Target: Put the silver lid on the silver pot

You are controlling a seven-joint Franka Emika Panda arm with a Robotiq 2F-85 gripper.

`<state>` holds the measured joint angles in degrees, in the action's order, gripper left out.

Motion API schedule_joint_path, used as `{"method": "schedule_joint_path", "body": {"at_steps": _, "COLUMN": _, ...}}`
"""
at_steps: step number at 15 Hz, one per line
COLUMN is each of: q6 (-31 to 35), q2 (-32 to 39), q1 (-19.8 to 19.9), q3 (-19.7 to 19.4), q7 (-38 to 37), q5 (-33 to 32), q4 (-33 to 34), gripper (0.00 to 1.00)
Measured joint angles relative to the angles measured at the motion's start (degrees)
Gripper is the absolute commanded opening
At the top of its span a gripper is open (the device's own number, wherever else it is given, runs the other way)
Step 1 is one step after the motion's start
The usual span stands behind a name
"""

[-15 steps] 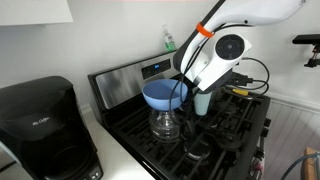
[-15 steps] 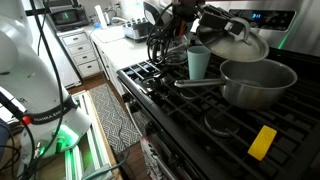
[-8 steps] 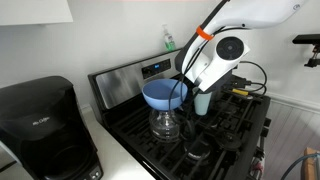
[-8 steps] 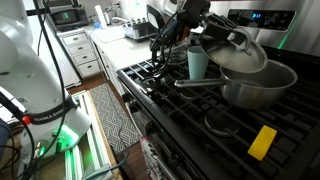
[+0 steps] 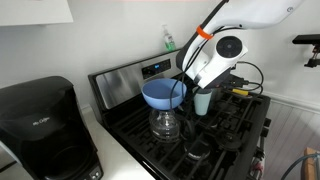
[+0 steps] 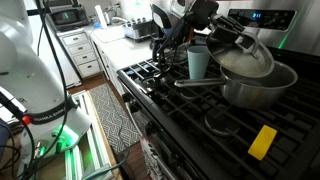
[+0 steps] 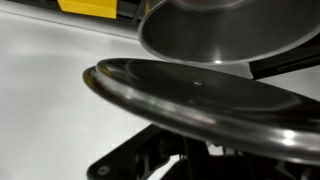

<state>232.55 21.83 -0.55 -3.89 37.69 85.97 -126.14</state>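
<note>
The tilted lid still hangs off-center. Next, my gripper will go down and farther over the pot's opening (image 6: 264, 82) (image 7: 215, 32) below it, then let go of the lid's handle.
In an exterior view the silver lid (image 6: 246, 58) hangs tilted just above the silver pot (image 6: 262, 86), over the pot's left half. My gripper (image 6: 229, 38) is shut on the lid's top handle. The pot stands on a stove burner with its long handle pointing left. In the wrist view the lid's dark underside (image 7: 200, 95) fills the middle, with the pot (image 7: 225, 30) beyond it. My fingers are mostly hidden behind the lid there. In an exterior view my arm (image 5: 215, 60) hides both lid and pot.
A pale teal cup (image 6: 198, 62) stands just left of the pot. A yellow block (image 6: 262, 142) lies at the stove's front. A blue bowl (image 5: 161, 95) sits on a glass carafe (image 5: 165, 123). A black coffee maker (image 5: 45, 125) stands on the counter.
My gripper has carried the lid a little to the right and down, over the pot's left half. Cup, pot and bowl have not moved.
</note>
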Motion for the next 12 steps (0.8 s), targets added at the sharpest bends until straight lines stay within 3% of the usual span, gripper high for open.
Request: {"method": "schedule_joint_path", "body": {"at_steps": 12, "q6": -0.62, "q2": 5.63, "q1": 1.68, "q3": -1.39, "q7": 3.2, "q5": 0.2, "q4": 6.67, "gripper": 0.02}}
